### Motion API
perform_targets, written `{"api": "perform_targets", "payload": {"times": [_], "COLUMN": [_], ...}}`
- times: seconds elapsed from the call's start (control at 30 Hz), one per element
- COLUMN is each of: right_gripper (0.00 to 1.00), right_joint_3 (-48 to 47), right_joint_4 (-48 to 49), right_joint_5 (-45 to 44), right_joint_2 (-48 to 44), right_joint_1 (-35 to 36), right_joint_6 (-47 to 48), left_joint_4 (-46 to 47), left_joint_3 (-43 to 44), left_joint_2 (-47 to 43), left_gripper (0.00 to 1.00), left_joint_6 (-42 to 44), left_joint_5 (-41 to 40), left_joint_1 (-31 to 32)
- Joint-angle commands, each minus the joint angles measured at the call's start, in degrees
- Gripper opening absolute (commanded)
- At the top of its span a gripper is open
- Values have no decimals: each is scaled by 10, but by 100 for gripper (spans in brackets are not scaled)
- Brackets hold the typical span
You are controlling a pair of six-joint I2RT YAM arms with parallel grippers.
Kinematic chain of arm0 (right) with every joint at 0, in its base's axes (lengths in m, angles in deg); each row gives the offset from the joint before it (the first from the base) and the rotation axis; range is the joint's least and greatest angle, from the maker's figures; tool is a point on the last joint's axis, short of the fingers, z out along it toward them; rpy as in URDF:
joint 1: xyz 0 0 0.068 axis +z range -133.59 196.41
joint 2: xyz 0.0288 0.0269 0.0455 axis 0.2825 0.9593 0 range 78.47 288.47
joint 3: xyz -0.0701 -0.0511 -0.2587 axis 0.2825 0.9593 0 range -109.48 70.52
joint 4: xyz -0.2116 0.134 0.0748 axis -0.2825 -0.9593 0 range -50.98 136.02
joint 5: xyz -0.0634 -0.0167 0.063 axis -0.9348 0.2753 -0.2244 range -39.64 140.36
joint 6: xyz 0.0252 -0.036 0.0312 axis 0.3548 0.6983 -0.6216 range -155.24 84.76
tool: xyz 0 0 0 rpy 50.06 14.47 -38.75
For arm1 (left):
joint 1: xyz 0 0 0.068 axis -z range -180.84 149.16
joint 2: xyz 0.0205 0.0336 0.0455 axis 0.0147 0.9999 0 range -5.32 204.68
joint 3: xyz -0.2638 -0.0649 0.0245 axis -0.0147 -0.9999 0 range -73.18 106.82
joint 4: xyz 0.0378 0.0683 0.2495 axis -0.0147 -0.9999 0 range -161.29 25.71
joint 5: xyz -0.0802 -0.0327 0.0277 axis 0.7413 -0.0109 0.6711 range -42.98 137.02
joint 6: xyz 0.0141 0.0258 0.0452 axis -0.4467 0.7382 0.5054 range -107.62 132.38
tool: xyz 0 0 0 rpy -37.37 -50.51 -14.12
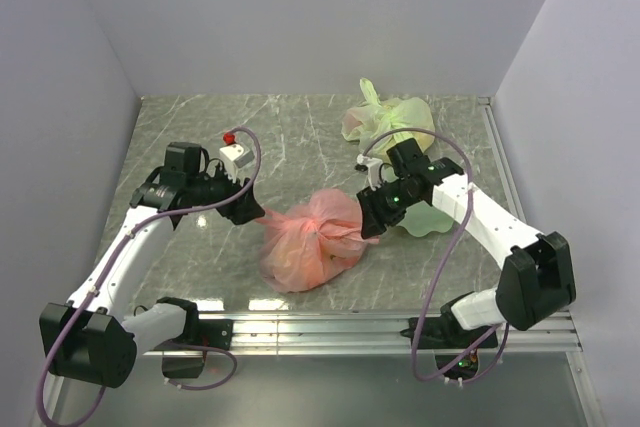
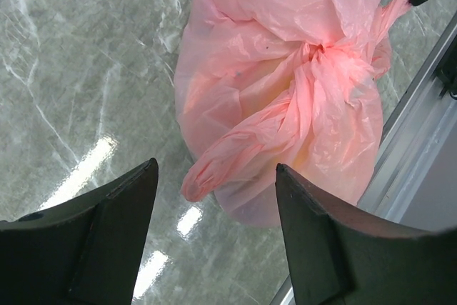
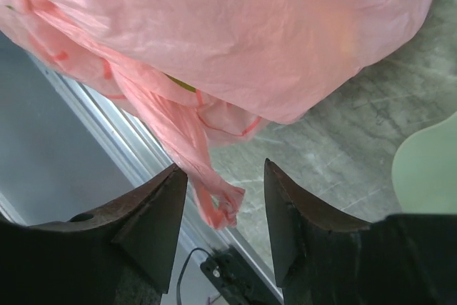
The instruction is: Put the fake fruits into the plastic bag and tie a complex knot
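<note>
The loose handle end barely reaches between the left gripper's fingers, so the left gripper will next go down toward the bag and then close on that twisted end.
The pink plastic bag (image 1: 308,239) lies bulging in the middle of the table, its handles twisted into a knot (image 2: 325,69) on top. Fruit shapes show only faintly through the plastic; a green edge shows in the right wrist view (image 3: 184,84). My left gripper (image 1: 252,210) is open at the bag's left side; one loose handle end (image 2: 203,180) hangs between its fingers without being pinched. My right gripper (image 1: 368,219) is open at the bag's right side; the other handle end (image 3: 221,205) dangles between its fingers.
A pale green knotted bag (image 1: 385,117) lies at the back right. The pale green plate (image 1: 430,217) sits under my right arm. A small white block with a red piece (image 1: 234,149) sits on my left arm's wrist. The metal rail (image 1: 330,322) runs along the near edge.
</note>
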Motion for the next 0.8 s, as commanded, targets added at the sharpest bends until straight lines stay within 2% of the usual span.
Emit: {"api": "perform_targets", "payload": {"times": [0.0, 0.1, 0.2, 0.43, 0.57, 0.67, 0.77], "right_gripper": [55, 53, 45, 41, 40, 44, 44], "right_joint_3": [-2, -3, 7, 40, 45, 47, 49], "right_joint_4": [34, 34, 33, 55, 65, 70, 75], "right_joint_5": [9, 8, 1, -47, -74, -101, -118], "right_joint_2": [-33, -40, -37, -41, -49, -55, -55], "right_joint_1": [0, -11, -10, 14, 26, 39, 44], "right_joint_6": [-21, -22, -13, 4, 9, 16, 19], "left_joint_4": [6, 4, 1, -17, -19, -18, -1], "left_joint_3": [-3, -1, -1, 6, 7, 9, 7], "left_joint_2": [-6, -6, -3, 6, 19, 26, 31], "left_gripper": [72, 72, 72, 75, 74, 74, 70], "left_joint_6": [9, 12, 12, 45, 69, 92, 112], "left_joint_5": [0, -5, -5, -33, -83, -113, -144], "left_joint_1": [3, 4, 6, 36, 60, 69, 75]}}
